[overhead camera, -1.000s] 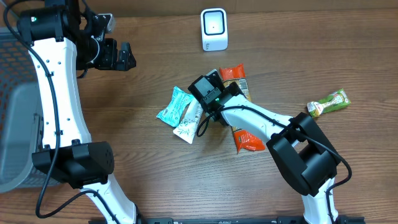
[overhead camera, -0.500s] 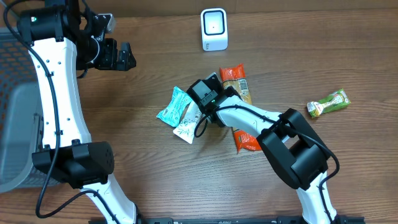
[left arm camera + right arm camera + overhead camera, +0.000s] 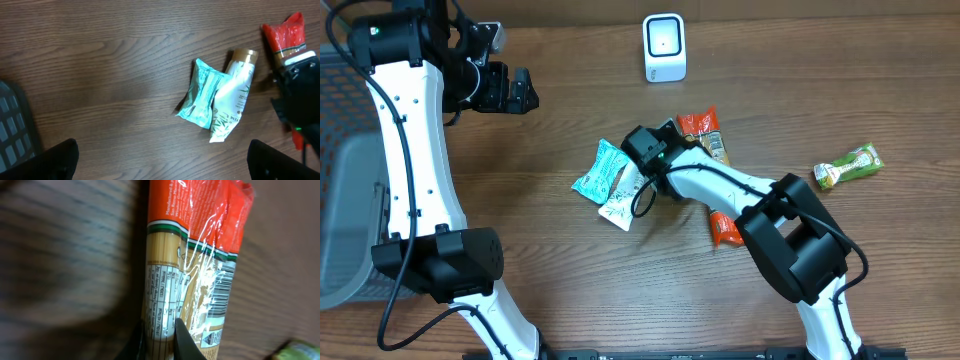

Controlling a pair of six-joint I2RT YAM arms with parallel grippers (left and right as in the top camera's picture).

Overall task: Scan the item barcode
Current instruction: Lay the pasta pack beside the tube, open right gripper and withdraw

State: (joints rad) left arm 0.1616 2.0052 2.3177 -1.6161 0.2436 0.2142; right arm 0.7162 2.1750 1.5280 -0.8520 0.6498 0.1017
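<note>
My right gripper needs to swing toward the green packet next, turn the noodles over onto the tabletop by the white tube and let go of them, because the noodles' barcode faces up.
A long packet of noodles (image 3: pixel 192 255), orange at the ends and yellow in the middle, lies on the wooden table, and its barcode (image 3: pixel 226 287) faces up in the right wrist view. My right gripper (image 3: pixel 159 341) is shut on the packet's near edge, beside the nutrition label. Overhead, the right gripper (image 3: pixel 658 160) sits left of the packet (image 3: pixel 700 125), whose middle is hidden by the arm. The white barcode scanner (image 3: pixel 664 47) stands at the back. My left gripper (image 3: pixel 525 90) hovers open at the far left, empty (image 3: pixel 162 167).
A teal packet (image 3: pixel 600 170) and a white tube (image 3: pixel 623 198) lie just left of the right gripper. To the right lies a green packet (image 3: pixel 848 165). A dark mesh basket (image 3: pixel 340 120) stands at the left edge.
My right gripper has closed onto the noodle packet and shifted slightly left. The packet has swung a little with it. The left arm has not moved.
</note>
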